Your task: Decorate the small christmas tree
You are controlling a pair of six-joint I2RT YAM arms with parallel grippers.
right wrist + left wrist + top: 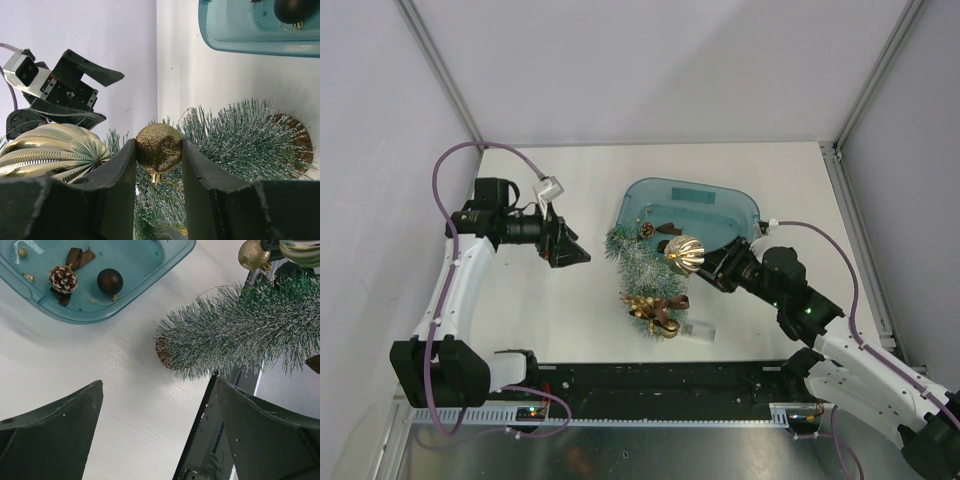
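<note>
The small glittery gold ball [159, 147] should next go down onto the tree's bare middle branches, where my right gripper should release it, because the other ornaments crowd the tip half of the tree.
The small christmas tree [638, 268] stands upright on the white table on its wood-slice base [162, 352], in front of the teal tub [740, 200]. My right gripper [710, 264] is beside the tree, to its right, shut on a small glittery gold ball [159, 147]. A large ribbed gold ornament [685, 253] sits right beside its fingers; I cannot tell what holds it. Gold and brown ornaments [655, 305] lie on the tree's tip half. My left gripper [578, 250] is open and empty, left of the tree [240, 335] and apart from it.
The tub [100, 310] holds a pine cone [62, 279], a dark brown ball [110, 281] and small gold bits. A small clear piece [701, 331] lies near the black front rail [720, 378]. Walls enclose the table.
</note>
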